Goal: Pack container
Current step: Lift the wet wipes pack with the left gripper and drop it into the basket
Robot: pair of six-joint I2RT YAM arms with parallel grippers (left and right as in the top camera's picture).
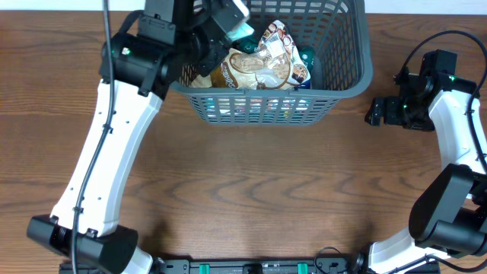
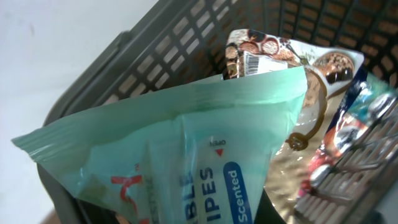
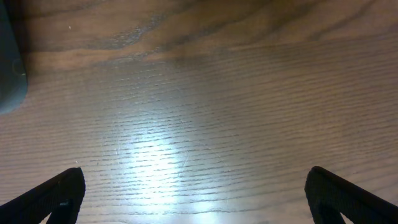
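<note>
The left gripper moves toward the cookie bag [image 1: 274, 59] and lowers into the basket next, since the mint-green wipes pack still hangs over the basket's side.
The dark grey lattice basket [image 1: 346, 76] stands at the table's far middle. Several snack packets lie in it, among them a brown-and-white cookie bag [image 1: 262, 65]. My left gripper [image 1: 232, 23] is over the basket's left part, shut on a mint-green wipes pack [image 2: 186, 149], which fills the left wrist view; its fingers are hidden behind the pack. The basket wall [image 2: 155, 56] and the cookie bag [image 2: 261, 53] show beyond it. My right gripper [image 3: 196, 193] is open and empty over bare wood, to the right of the basket [image 1: 377, 110].
The wooden table [image 1: 266, 190] stretches in front of the basket. A dark grey corner of the basket [image 3: 9, 68] shows at the left edge of the right wrist view. The white wall lies behind the basket in the left wrist view.
</note>
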